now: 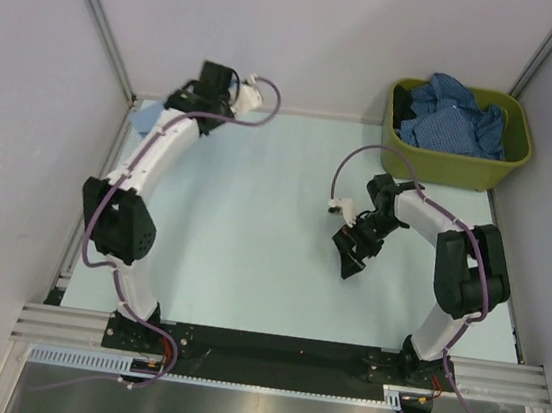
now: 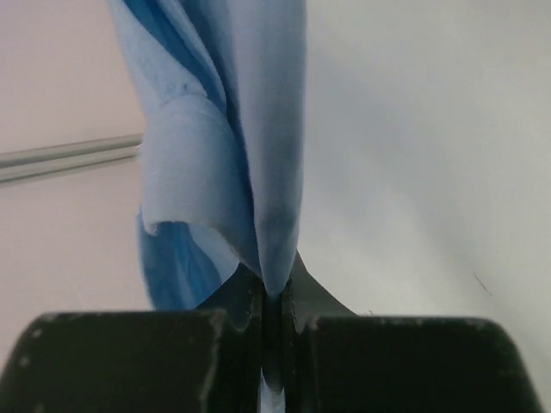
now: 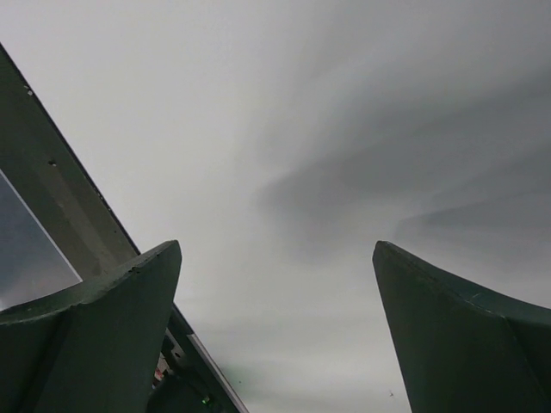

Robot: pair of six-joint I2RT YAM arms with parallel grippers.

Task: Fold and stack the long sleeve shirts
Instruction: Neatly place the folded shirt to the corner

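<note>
Clear table surface lies below my left gripper and to its right in the top view. I need to sweep the gripper back and down and release the fold of the light blue shirt there.
A plain light blue long sleeve shirt (image 2: 225,129) hangs bunched in the left wrist view, and my left gripper (image 2: 274,297) is shut on a fold of it. From above, that gripper (image 1: 201,92) sits at the far left corner of the table, with a bit of the light blue shirt (image 1: 144,117) showing beside the arm. Darker blue patterned shirts (image 1: 458,116) lie heaped in the bin. My right gripper (image 1: 351,254) hovers over the table right of centre. Its jaws (image 3: 277,249) stand wide open with nothing between them.
The olive-green bin (image 1: 452,166) stands at the far right corner against the wall. White walls with metal rails (image 1: 98,13) close in the table on the left, back and right. Pale table surface (image 1: 244,223) lies between the two arms.
</note>
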